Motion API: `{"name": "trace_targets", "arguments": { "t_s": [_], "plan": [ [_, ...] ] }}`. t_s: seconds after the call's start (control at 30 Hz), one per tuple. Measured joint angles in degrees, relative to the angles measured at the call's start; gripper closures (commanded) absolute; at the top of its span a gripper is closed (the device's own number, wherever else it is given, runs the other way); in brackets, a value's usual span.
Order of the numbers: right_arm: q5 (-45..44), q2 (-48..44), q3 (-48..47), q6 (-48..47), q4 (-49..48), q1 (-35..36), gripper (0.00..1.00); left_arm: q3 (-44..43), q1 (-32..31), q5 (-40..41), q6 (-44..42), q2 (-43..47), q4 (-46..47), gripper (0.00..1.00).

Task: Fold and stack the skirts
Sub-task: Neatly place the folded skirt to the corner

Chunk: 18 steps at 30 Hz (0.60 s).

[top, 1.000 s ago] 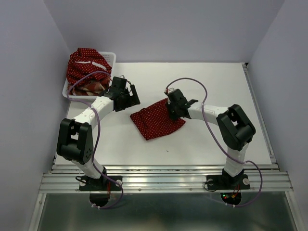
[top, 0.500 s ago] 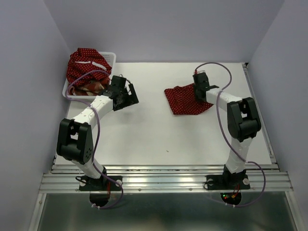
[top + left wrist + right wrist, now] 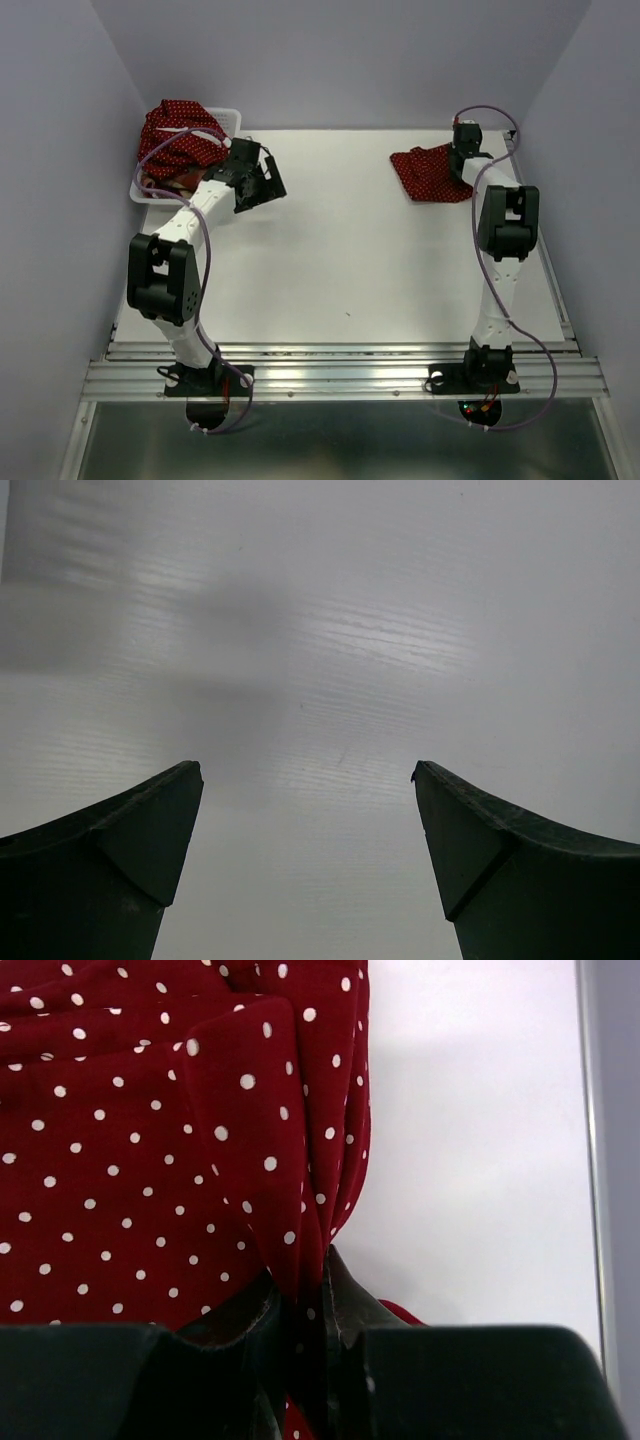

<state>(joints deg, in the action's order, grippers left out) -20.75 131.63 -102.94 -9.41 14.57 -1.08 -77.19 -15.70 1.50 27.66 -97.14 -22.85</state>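
I should next drag the skirt's edge outward with my right gripper to the far corner of the table and release it, because that corner is outward of my right gripper and is still bare.
A folded dark red polka-dot skirt (image 3: 430, 173) lies at the table's far right. My right gripper (image 3: 462, 152) is shut on its right edge; in the right wrist view the cloth (image 3: 150, 1130) bunches between the two dark fingers (image 3: 345, 1305). A second polka-dot skirt (image 3: 178, 135) is heaped in the white basket (image 3: 228, 117) at the far left, over a bit of plaid cloth (image 3: 185, 180). My left gripper (image 3: 258, 185) hangs just right of the basket, wide open, with only bare table (image 3: 320, 680) between its fingers (image 3: 150, 825).
The basket stands against the left wall. A metal rail (image 3: 535, 230) runs down the table's right edge, close to the right arm. Purple cables loop over both arms.
My right gripper has dragged the polka-dot skirt from the table's middle to the far right. The left gripper has drifted slightly up toward the basket.
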Motion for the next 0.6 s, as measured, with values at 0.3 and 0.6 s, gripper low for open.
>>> {"name": "trace_targets", "arguments": {
  "t_s": [0.3,0.6],
  "plan": [
    [0.22,11.58,-17.77,0.46,0.74,-4.59,0.91,-6.25,0.42,0.24,-0.42,-5.42,-3.54,0.01],
    [1.14,15.02,-22.71,0.81,1.09,-6.62,0.88,-8.63,0.9,0.22,-0.79,-7.28,-5.31,0.01]
  ]
}}
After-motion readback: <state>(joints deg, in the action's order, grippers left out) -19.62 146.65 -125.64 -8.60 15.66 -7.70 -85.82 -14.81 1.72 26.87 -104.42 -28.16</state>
